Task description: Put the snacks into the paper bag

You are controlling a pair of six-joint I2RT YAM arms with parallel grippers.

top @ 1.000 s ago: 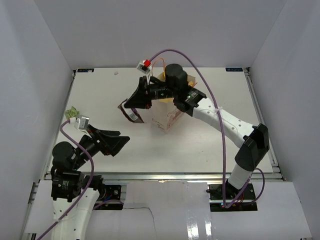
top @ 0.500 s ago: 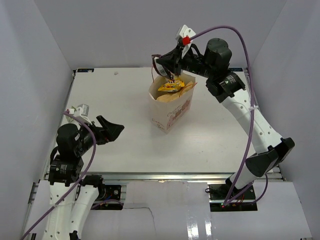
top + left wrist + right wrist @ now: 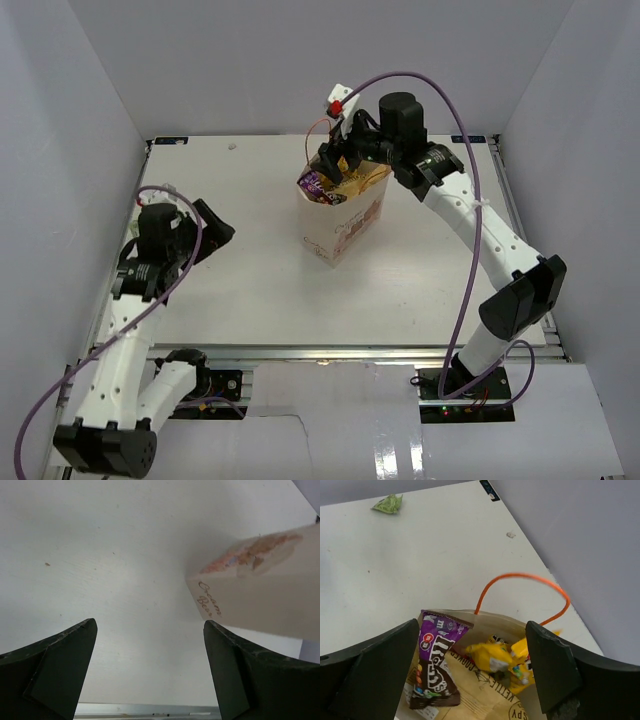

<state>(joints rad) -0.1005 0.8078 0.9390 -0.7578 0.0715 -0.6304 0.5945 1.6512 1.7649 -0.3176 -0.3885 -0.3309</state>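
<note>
The light green snack packet is outside the paper bag (image 3: 345, 220), so my left gripper should swing left in the top view, turn and lower onto it next.
The cream paper bag (image 3: 345, 220) stands upright at the table's middle back, its orange cord handle (image 3: 520, 577) arching over the mouth. Inside it I see snacks: a dark purple-brown packet (image 3: 432, 665) leaning at the left of the mouth, yellow candy packets (image 3: 495, 656) and a tan printed bag (image 3: 485, 697) under them. My right gripper (image 3: 472, 625) hovers just above the bag's mouth (image 3: 335, 172), open and holding nothing. My left gripper (image 3: 150, 625) is open and empty high over the table at the left (image 3: 222, 228), with the paper bag's printed side (image 3: 255, 590) ahead to its right.
A small crumpled green wrapper (image 3: 387, 503) lies on the white table (image 3: 250, 290) far from the bag. Grey enclosure walls (image 3: 60, 150) stand on the left, back and right. The table's near metal edge (image 3: 145, 710) shows at the bottom of the left wrist view, between my left fingers.
My right gripper carried the dark packet from beside the bag to above its mouth, opened and let it go; it now lies in the bag. My left arm swung back to the left.
</note>
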